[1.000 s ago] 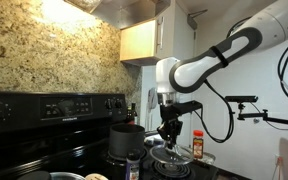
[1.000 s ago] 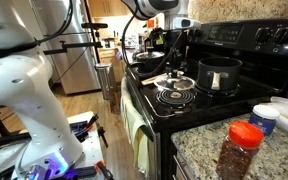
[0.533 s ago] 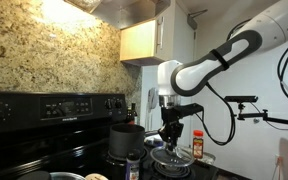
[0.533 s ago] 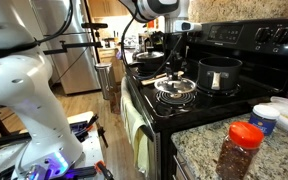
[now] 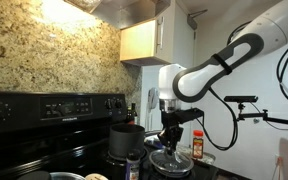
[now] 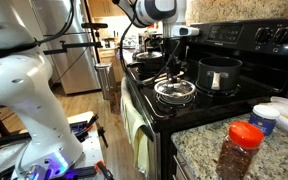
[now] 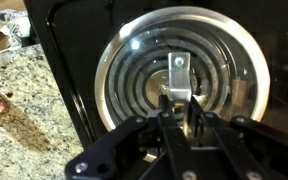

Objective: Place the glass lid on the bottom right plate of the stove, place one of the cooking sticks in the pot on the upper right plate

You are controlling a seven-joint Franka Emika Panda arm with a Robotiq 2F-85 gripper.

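The robot's gripper will next go down a little to set the lid on the coil burner and let go of the lid's metal handle, as that burner is right below the gripper.
The glass lid (image 7: 124,60) sits over the coil burner at the stove's front, next to the counter. It shows in both exterior views (image 5: 169,156) (image 6: 174,88). My gripper (image 7: 181,105) is shut on the lid's metal handle (image 7: 178,72) from above, and it shows in both exterior views (image 5: 171,130) (image 6: 176,68). The lid hangs just above the burner. The black pot (image 6: 219,72) stands open on the burner behind and also shows in an exterior view (image 5: 126,138). I see a wooden cooking utensil near the pots.
A dark pan (image 6: 149,60) sits on another burner. A red-capped spice jar (image 6: 242,148) and a white container (image 6: 279,115) stand on the granite counter (image 7: 24,120) beside the stove. The stove's control panel (image 5: 44,105) rises behind.
My gripper has shifted slightly and come down a little with the lid in it, closer to the front burner. The pot has not moved.
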